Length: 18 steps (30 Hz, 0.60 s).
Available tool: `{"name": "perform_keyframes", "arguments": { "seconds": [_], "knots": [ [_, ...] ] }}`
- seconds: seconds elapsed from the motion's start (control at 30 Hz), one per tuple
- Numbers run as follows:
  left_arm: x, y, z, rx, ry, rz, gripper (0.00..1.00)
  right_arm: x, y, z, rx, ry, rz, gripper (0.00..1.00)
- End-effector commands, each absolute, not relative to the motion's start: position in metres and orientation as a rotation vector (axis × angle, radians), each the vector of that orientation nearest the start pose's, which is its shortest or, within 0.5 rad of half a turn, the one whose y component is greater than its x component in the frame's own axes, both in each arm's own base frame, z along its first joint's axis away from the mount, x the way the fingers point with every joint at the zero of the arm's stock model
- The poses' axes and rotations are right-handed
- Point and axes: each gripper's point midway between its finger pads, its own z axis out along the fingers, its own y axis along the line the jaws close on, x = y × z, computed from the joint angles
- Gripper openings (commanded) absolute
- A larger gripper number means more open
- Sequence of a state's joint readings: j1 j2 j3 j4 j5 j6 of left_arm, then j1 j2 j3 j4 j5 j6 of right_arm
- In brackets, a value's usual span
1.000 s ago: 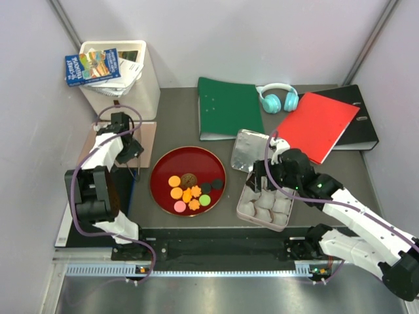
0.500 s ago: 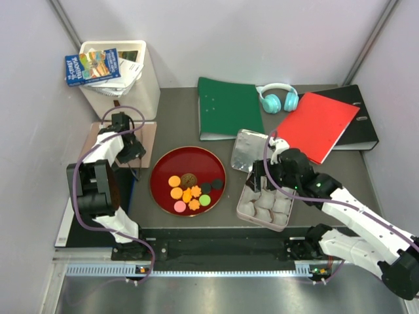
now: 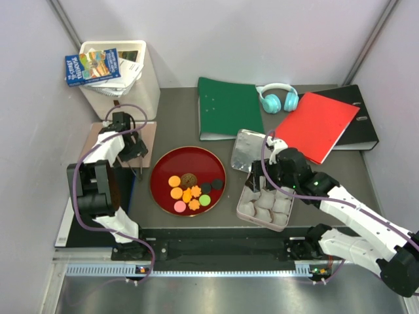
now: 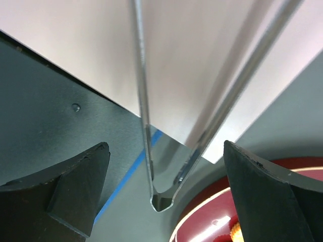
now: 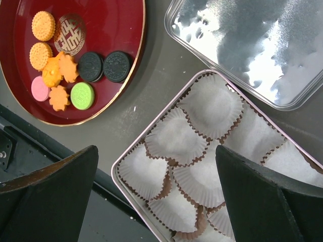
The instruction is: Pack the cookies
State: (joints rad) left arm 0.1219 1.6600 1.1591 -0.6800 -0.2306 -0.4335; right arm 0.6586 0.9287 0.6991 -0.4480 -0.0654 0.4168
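Observation:
I need to close the open fingers of my left gripper next onto both spread arms near their bend [image 4: 201, 144], because the metal tongs [image 4: 160, 199] are already between those fingers.
The cookies [image 3: 191, 193] lie on a red plate [image 3: 163, 167]: orange rounds, orange flowers, one pink, one green and two black; they also show in the right wrist view [image 5: 65, 70]. No brown chip cookie shows; the plate's middle carries a gold emblem [image 5: 69, 34]. My left gripper [image 3: 135, 160] is open astride metal tongs [image 4: 160, 199] at the plate's left, its fingers clear of both tong arms. My right gripper [image 3: 258, 180] is open and empty above a tin [image 3: 240, 199] of empty white paper cups [image 5: 174, 138].
The tin's lid [image 3: 247, 150] lies behind the tin. A pink board [image 3: 147, 140] lies under the left gripper. Green folder [image 3: 226, 108], red folder [image 3: 317, 124], black binder [image 3: 363, 131], teal headphones [image 3: 278, 98] and a white bin [image 3: 141, 82] with books stand at the back.
The left arm has shifted slightly, with its gripper staying over the tongs. The right gripper has edged a little to the left over the tin. The cookies have not moved.

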Motion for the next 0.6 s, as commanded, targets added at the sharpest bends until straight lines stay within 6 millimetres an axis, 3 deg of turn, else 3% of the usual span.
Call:
{"name": "perform_keyframes", "arguments": {
  "seconds": [0.0,0.3,0.57],
  "knots": [
    [0.366,0.059,0.097,-0.731,2.502,0.177,0.99,0.216,0.206,0.158,-0.318,2.246,0.672,0.99],
    [0.362,0.063,0.055,-0.764,2.588,0.213,0.99,0.216,0.203,0.158,-0.316,2.251,0.653,0.99],
    [0.380,0.072,0.034,-0.802,2.615,0.213,0.99,0.217,0.200,0.157,-0.316,2.254,0.630,0.99]
  ]
}}
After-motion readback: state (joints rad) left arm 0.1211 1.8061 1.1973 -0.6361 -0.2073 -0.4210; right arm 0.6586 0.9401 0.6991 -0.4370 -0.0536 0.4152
